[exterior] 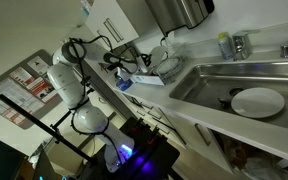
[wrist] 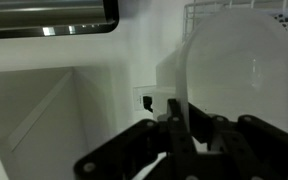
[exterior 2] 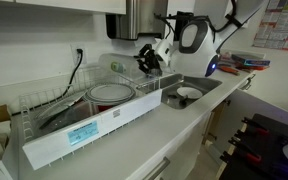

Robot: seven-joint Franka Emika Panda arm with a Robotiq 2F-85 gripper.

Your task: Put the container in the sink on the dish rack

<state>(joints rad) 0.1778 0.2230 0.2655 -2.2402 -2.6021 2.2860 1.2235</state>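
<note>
The gripper moves down toward the round plate next. It releases the container's rim over the far end of the dish rack, because the container still hangs above it.
My gripper is shut on the thin rim of a translucent white container, which fills the right of the wrist view. In both exterior views the gripper holds it in the air over the far end of the pale dish rack, beside the wall. The long steel sink lies past the rack and holds a round white plate.
The rack holds a round dish with a dark rim and wire dividers. A steel dispenser hangs on the wall above. A faucet stands behind the sink. A wall outlet is near the jaws.
</note>
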